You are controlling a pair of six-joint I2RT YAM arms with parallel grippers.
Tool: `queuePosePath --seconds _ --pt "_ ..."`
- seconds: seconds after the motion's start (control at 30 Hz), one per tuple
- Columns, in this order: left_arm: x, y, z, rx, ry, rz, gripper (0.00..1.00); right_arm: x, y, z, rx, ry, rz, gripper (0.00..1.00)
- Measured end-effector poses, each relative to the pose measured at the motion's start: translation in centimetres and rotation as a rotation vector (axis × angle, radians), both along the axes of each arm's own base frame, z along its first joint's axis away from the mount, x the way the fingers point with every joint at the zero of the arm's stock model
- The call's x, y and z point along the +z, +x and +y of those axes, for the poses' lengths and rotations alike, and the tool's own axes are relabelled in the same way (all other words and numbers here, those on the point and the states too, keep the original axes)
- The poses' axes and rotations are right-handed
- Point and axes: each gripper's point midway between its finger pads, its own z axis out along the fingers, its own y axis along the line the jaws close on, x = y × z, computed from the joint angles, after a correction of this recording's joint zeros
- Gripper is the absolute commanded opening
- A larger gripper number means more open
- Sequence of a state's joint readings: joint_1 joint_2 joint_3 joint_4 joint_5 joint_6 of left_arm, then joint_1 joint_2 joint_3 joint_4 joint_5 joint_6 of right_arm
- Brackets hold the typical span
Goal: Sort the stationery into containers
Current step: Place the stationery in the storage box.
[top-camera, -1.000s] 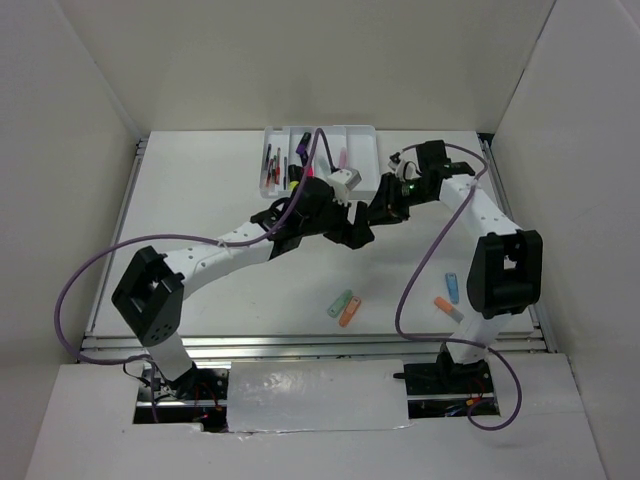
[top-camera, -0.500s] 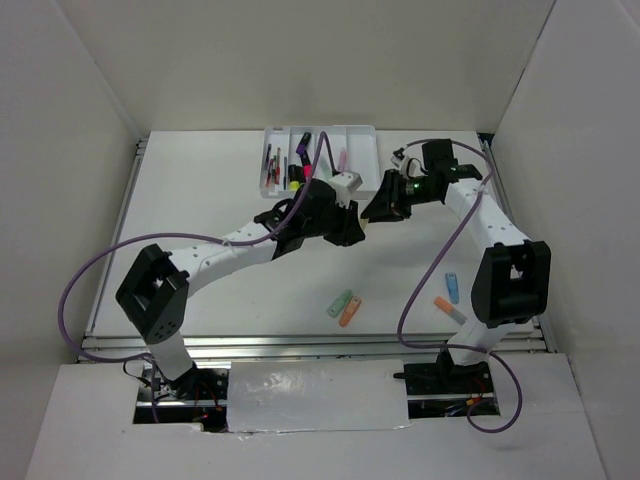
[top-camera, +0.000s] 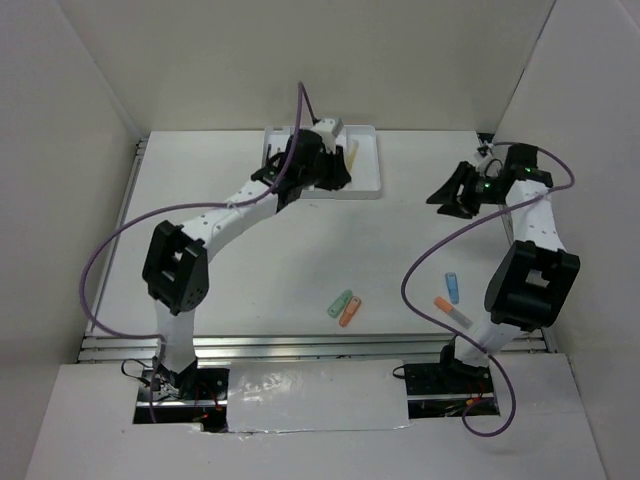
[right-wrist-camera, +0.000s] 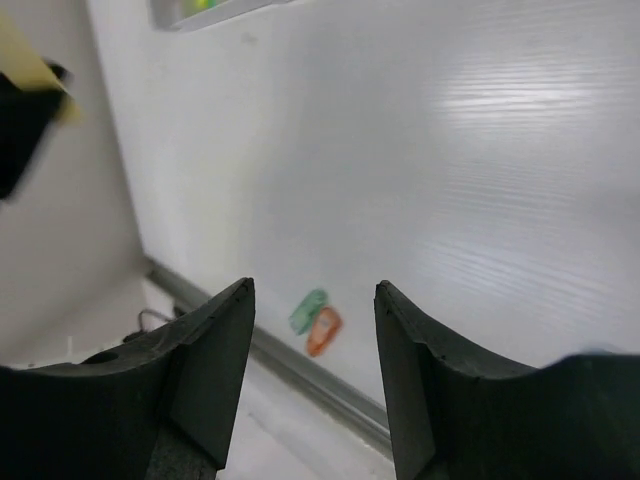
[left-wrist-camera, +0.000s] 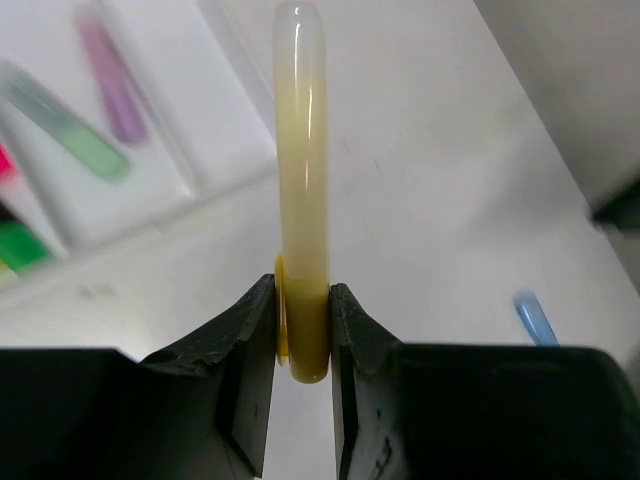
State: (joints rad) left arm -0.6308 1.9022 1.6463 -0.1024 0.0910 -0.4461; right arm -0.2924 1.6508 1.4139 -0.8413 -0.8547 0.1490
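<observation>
My left gripper lowers outward and to the left in the top view next, over the similar green and purple markers, since they share one section of the tray.
My left gripper (left-wrist-camera: pixel 302 320) is shut on the lower end of a pale yellow marker (left-wrist-camera: pixel 302 170), which sticks out straight ahead of the jaws. In the top view this gripper (top-camera: pixel 345 165) and the marker (top-camera: pixel 352 152) hang over the right part of the white tray (top-camera: pixel 368 170). The tray's compartments hold a green marker (left-wrist-camera: pixel 72 138) and a purple one (left-wrist-camera: pixel 112 88). My right gripper (top-camera: pixel 446 200) hovers open and empty right of the tray; in its wrist view the jaws (right-wrist-camera: pixel 315 288) stand wide apart.
On the near table lie a green marker (top-camera: pixel 340 303) beside an orange one (top-camera: pixel 349 311), and further right a blue marker (top-camera: pixel 452 288) and an orange-and-white one (top-camera: pixel 450 311). Walls enclose the table on three sides.
Both grippers were together at mid-table. The left one closed on the yellow marker and swung back over the tray. The right one opened and drew off to the right.
</observation>
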Motion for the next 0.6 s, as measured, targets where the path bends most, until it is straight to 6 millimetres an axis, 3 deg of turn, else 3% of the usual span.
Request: queuePosePath --seconds 0.1,0.2,0.27,0.47,0.6 --pt "0.3 7.3 2.1 0.115 0.006 -0.057 0.0 -0.8 -0.8 -4.6 -0.075 -0.094 -0.006 0.58" --pt "-1.7 12.6 4.5 0.216 0.033 -0.077 0.02 -1.2 -2.6 -6.8 -0.098 -0.182 -0.021 0.58" --pt "-3.5 15.1 5.1 0.253 0.055 -0.086 0.05 -1.3 -4.1 -7.8 -0.104 -0.232 -0.027 0.58" --pt "-10.3 17.6 4.2 0.253 0.119 -0.059 0.09 -3.2 -7.7 -9.6 -0.097 -0.368 0.008 0.57" --pt "-12.9 18.3 3.6 0.249 0.142 -0.066 0.11 -4.8 -9.0 -10.7 -0.073 -0.458 0.058 0.57"
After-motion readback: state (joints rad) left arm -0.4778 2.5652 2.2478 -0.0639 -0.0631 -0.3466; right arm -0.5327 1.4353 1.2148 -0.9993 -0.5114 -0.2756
